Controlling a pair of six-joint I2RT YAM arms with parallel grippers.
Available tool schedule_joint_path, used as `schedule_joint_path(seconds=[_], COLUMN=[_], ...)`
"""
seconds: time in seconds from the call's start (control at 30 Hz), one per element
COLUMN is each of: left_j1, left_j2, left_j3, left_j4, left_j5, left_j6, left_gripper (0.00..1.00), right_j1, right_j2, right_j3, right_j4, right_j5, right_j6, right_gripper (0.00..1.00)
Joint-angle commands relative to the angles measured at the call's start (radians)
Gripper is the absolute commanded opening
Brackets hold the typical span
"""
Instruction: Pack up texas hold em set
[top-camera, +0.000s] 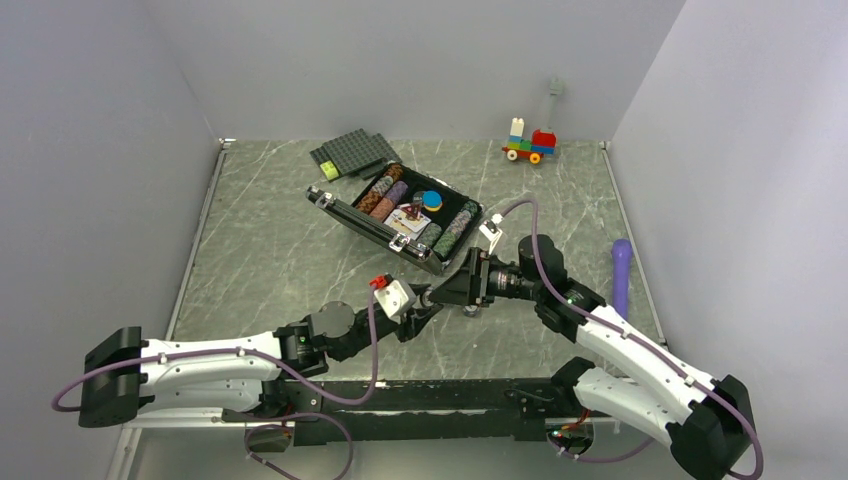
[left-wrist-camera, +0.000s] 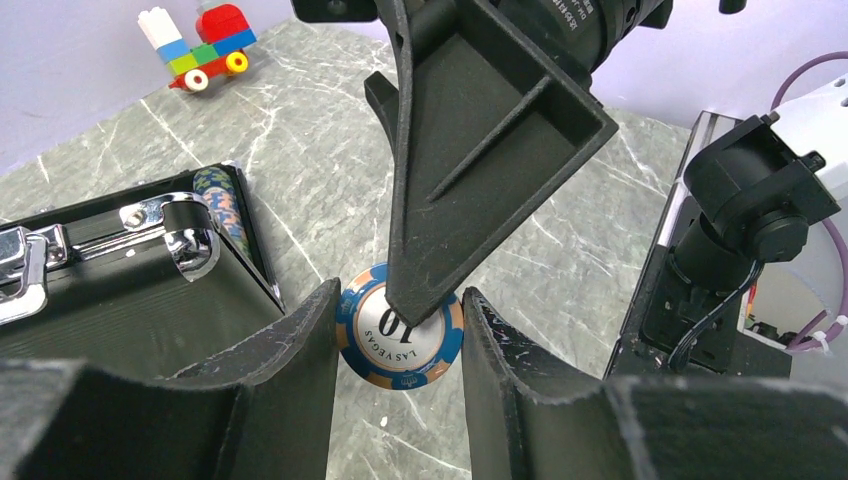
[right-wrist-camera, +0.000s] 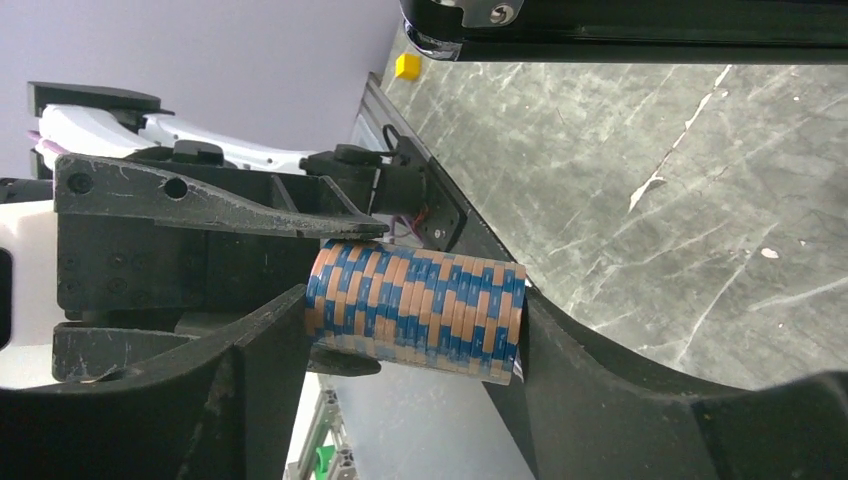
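My right gripper should next bring the chip stack over the case, lower it into the empty slot beside the blue disc (top-camera: 432, 199) and let go of it, because that slot lies outward.
The black briefcase (top-camera: 345, 212) lies open at mid table, with chip rows (top-camera: 385, 192), cards (top-camera: 407, 214) and a blue disc (top-camera: 432, 199) inside. Its latched edge shows in the left wrist view (left-wrist-camera: 120, 300). Both grippers meet in front of it above the table. My right gripper (right-wrist-camera: 410, 310) is shut end to end on a stack of blue and orange chips (right-wrist-camera: 415, 308). My left gripper (left-wrist-camera: 400, 300) is shut across the same stack, whose "10 Las Vegas" face (left-wrist-camera: 400, 340) points at its camera. In the top view the left gripper (top-camera: 432, 296) and right gripper (top-camera: 447, 290) hide the stack.
Dark grey baseplates (top-camera: 355, 153) lie behind the case, and a brick toy car (top-camera: 530, 145) stands at the back right, also in the left wrist view (left-wrist-camera: 200, 45). A purple object (top-camera: 621, 275) lies near the right wall. A small yellow brick (right-wrist-camera: 407, 66) sits on the table.
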Motion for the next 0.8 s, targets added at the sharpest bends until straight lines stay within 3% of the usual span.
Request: schedule_joint_path(seconds=[0.0, 0.1, 0.13, 0.23, 0.3, 0.33, 0.5, 0.77], left_j1=[-0.006, -0.006, -0.006, -0.006, -0.005, -0.005, 0.021, 0.345], left_j2=[-0.004, 0.003, 0.004, -0.007, -0.027, -0.037, -0.092, -0.176], left_j3=[0.039, 0.048, 0.054, 0.060, 0.059, 0.064, 0.149, 0.325], left_j4=[0.133, 0.119, 0.107, 0.075, 0.055, 0.036, -0.242, -0.769], left_j5=[0.026, 0.017, 0.007, -0.034, -0.049, -0.052, -0.038, 0.225], left_j6=[0.005, 0.005, 0.002, -0.016, -0.019, -0.014, -0.011, -0.111], left_gripper=[0.00, 0.03, 0.13, 0.71, 0.94, 0.99, 1.00, 0.99], right_j1=[0.013, 0.013, 0.013, 0.013, 0.013, 0.010, -0.047, -0.318], right_j2=[-0.001, 0.000, -0.002, -0.008, -0.015, -0.020, -0.023, 0.063], right_j3=[0.062, 0.073, 0.076, 0.080, 0.088, 0.102, 0.209, 0.291], right_j4=[-0.037, -0.086, -0.099, -0.105, -0.119, -0.145, -0.324, -0.332], right_j5=[0.033, 0.072, 0.088, 0.119, 0.140, 0.166, 0.279, 0.287], right_j6=[-0.047, -0.074, -0.081, -0.083, -0.096, -0.118, -0.298, -0.537], right_gripper=[0.56, 0.38, 0.29, 0.00, 0.00, 0.00, 0.00, 0.00])
